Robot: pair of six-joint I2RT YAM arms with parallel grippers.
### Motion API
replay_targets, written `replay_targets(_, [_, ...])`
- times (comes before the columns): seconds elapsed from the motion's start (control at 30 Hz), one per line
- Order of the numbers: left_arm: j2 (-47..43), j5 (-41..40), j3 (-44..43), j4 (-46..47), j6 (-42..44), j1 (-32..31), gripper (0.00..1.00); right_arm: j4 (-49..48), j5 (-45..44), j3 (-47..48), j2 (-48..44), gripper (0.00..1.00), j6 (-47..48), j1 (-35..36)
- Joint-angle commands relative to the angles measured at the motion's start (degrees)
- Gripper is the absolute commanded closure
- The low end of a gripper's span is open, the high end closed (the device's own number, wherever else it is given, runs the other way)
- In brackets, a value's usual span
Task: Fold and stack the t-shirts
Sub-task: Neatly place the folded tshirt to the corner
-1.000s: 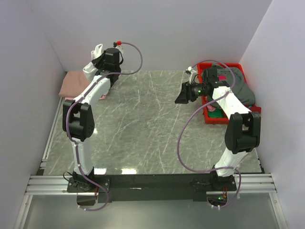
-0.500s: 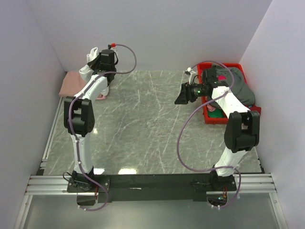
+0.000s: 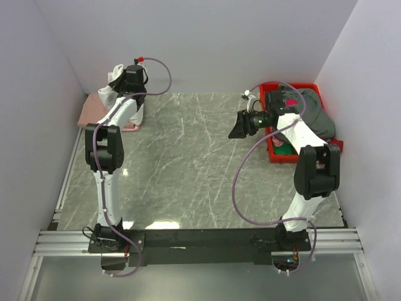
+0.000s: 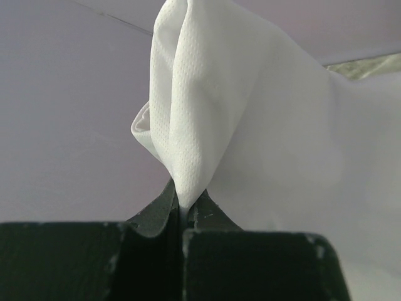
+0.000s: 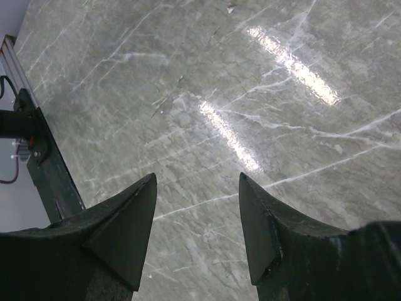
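Observation:
My left gripper lowers the white t-shirt's fold toward the left side next and releases it over that part of the salmon-pink t-shirt. The salmon-pink t-shirt (image 3: 91, 110) shows bare on the left side.
My left gripper (image 3: 120, 74) (image 4: 183, 199) is shut on a bunched fold of the white t-shirt (image 3: 107, 94) (image 4: 250, 125). It holds the shirt up at the far left corner by the back wall, and the cloth hangs down over the far edge of the salmon-pink t-shirt (image 3: 91, 110). That pink shirt lies flat on the table below. My right gripper (image 3: 239, 125) (image 5: 197, 182) hovers open over bare marble to the right of centre, with nothing between its fingers. A grey t-shirt (image 3: 317, 114) drapes over the red bin at the far right.
The red plastic bin (image 3: 283, 158) stands by the right wall with more cloth in it, some of it green (image 3: 283, 148) and pink (image 3: 291, 101). Walls close in the table on the left, back and right. A metal rail (image 3: 188, 241) runs along the near edge.
My left gripper has carried the white t-shirt leftward and back toward the far left corner, over the pink shirt. The right arm has hardly moved.

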State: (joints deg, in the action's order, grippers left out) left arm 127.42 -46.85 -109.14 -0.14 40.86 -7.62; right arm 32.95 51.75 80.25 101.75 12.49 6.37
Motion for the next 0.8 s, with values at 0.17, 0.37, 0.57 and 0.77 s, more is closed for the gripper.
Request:
replay_targets(0.17, [2.74,1.58,-4.06,3.66,-2.28,2.69,1.0,0.62,1.08,1.23,0.99,0.38,0.78,0.66])
replay_targets(0.37, [4.5,2.46,-4.59,5.24,-3.42,5.06,1.0,0.98,1.16,1.31,1.43,0.38,1.04,1.01])
replay_targets(0.57, [6.62,2.64,-5.29,6.03,-4.65,6.82,1.0,1.33,0.99,1.58,1.96,0.38,1.31,1.36])
replay_targets(0.77, [7.85,1.76,-4.15,8.75,-4.83,7.44,1.0,1.59,0.99,1.67,2.31,0.38,1.66,1.63])
